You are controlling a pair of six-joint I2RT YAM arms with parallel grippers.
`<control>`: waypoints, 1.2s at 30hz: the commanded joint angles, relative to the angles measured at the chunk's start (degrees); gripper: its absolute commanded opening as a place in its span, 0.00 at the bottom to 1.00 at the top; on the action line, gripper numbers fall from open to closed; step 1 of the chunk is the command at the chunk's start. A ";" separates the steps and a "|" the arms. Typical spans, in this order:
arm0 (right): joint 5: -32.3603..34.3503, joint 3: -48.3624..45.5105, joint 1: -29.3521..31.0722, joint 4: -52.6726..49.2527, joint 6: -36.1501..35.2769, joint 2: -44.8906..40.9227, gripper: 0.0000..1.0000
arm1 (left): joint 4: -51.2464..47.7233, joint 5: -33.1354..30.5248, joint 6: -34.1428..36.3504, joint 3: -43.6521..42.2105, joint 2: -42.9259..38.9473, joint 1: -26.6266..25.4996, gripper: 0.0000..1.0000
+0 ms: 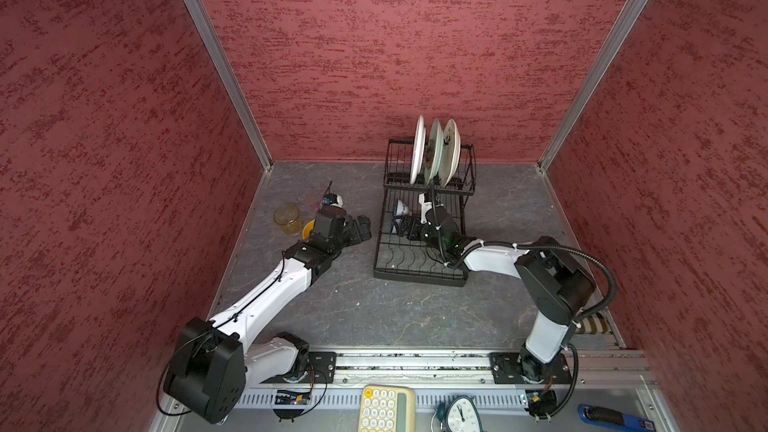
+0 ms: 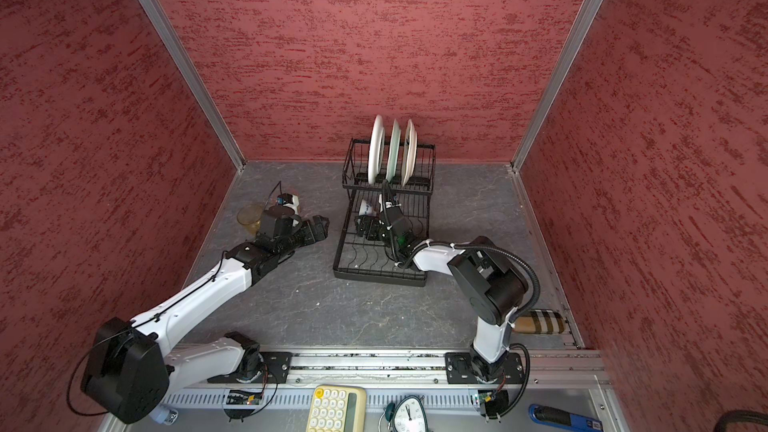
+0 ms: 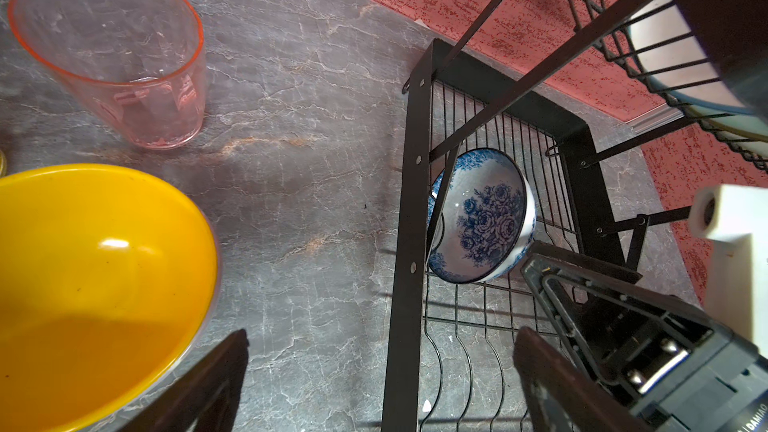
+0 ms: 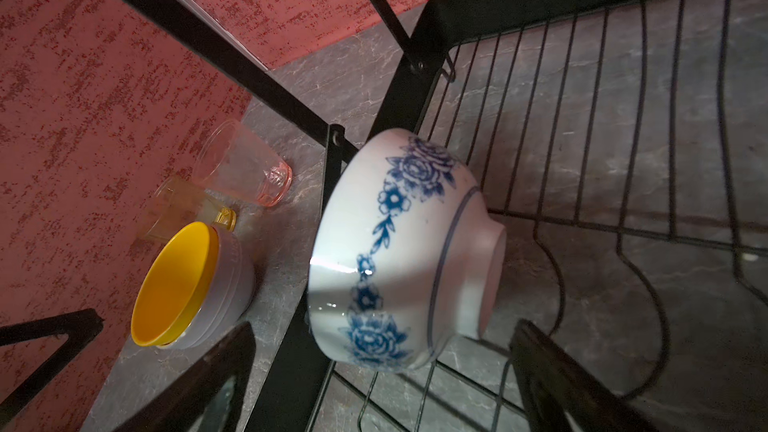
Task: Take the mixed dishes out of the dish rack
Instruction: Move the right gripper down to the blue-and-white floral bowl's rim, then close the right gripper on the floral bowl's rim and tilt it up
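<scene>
I should next move my right gripper gently onto the near side of the blue-white bowl [image 4: 399, 251], with one finger by the bowl's rim and one by its foot, and close it, because the bowl is lying on its side.
The black wire dish rack [image 1: 415, 278] stands at the back of the table, with three plates [image 1: 435, 151] upright in its tall basket. On the flat tray a blue-white bowl [image 4: 399, 251] lies on its side. My right gripper [image 4: 382, 330] is open, a jaw on each side of the bowl's lower edge, not gripping. My left gripper [image 3: 382, 338] hangs open and empty over the table, just left of the rack. Left of the rack on the table stand a pink tumbler [image 3: 120, 60], an amber tumbler [image 1: 287, 219] and a yellow bowl [image 3: 91, 284] nested in a lavender bowl [image 4: 232, 284].
Red walls close in the table on three sides. Along the front rail lie a cream calculator [image 1: 386, 409], a small clock [image 1: 461, 413] and a blue tool [image 1: 615, 417]. A striped roll [image 2: 540, 322] lies behind the right arm's base.
</scene>
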 commanded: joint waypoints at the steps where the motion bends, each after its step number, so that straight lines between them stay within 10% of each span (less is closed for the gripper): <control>1: 1.88 2.06 0.39 0.16 -0.81 1.45 0.95 | 1.20 0.30 -0.17 -0.52 -0.44 -0.22 0.99; 36: 5.76 8.34 1.73 -5.88 -6.38 5.67 0.72 | 1.36 0.60 -0.25 -0.35 0.54 -0.22 1.00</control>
